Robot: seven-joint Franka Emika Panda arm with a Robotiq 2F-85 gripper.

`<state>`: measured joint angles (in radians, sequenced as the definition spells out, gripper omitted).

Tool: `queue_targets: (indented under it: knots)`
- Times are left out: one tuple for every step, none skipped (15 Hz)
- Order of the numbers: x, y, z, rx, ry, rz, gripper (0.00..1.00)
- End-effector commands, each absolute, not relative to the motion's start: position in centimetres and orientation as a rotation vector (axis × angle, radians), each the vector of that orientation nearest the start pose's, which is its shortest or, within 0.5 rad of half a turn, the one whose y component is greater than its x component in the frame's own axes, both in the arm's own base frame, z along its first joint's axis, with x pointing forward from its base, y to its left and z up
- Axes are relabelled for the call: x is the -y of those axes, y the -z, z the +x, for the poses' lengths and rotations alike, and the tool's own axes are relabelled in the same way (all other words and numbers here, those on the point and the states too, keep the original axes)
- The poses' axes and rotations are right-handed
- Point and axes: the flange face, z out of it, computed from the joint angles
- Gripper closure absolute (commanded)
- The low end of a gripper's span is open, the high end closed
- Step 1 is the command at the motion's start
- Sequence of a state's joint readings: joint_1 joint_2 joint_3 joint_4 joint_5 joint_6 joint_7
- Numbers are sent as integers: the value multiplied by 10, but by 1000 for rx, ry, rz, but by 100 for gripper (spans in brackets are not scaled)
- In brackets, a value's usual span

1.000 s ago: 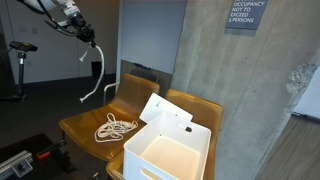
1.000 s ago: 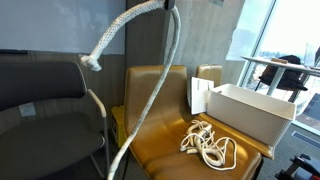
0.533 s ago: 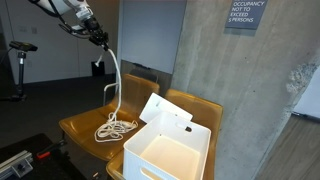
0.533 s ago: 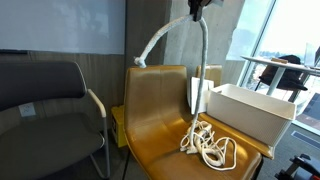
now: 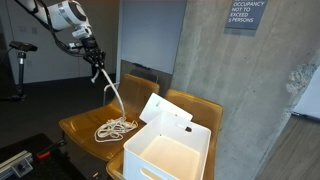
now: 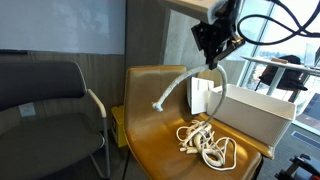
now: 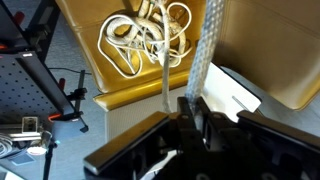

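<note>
The held rope still hangs high above the seat where the rest lies. I will lower my gripper toward the coil (image 5: 115, 130) (image 7: 143, 37) next and release the rope over it.
A long white rope hangs from my gripper (image 5: 94, 55) (image 6: 216, 52), whose jaws are shut on it above a tan chair seat (image 5: 80, 128) (image 6: 160, 130). Most of the rope (image 5: 116, 127) (image 6: 205, 141) lies coiled on that seat. One loose end (image 6: 158, 103) sticks out sideways in the air. In the wrist view my gripper (image 7: 194, 108) pinches the rope (image 7: 204, 50), and the coil (image 7: 143, 37) lies below on the seat. A white open box (image 5: 170, 153) (image 6: 250, 108) rests on the neighbouring seat, its flap (image 5: 160, 112) raised.
A concrete wall (image 5: 240, 90) rises behind the tan chairs. A dark grey armchair (image 6: 45, 110) stands beside them. A black stand with cables (image 7: 40, 70) is on the floor near the seat edge. Desks (image 6: 280, 75) stand by the window.
My gripper has come down and moved toward the chairs with the rope. More rope now lies on the seat, and the free end has swung lower.
</note>
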<state>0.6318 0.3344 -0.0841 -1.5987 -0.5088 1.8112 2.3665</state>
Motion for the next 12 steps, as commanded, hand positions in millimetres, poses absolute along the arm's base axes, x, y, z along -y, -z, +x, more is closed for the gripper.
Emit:
queue_targets:
  knots:
    - [-277,-421,542,-2416,762,-2009,97]
    - [-269,-413,541,-2421,746,-1962,97]
    - [-259,-401,543,-2433,707,-1911,97]
    - [-250,-387,547,-2448,657,-1864,97]
    - [-238,-371,551,-2461,618,-1826,97]
    - [-227,-354,554,-2472,583,-1793,97]
    - [-215,-337,560,-2478,554,-1769,97]
    - [-205,-323,565,-2481,528,-1748,97]
    - [-195,-309,572,-2483,510,-1736,97]
    - [-186,-298,578,-2486,492,-1723,97]
    - [-177,-289,587,-2487,476,-1711,97]
    - [-172,-282,595,-2490,459,-1696,97]
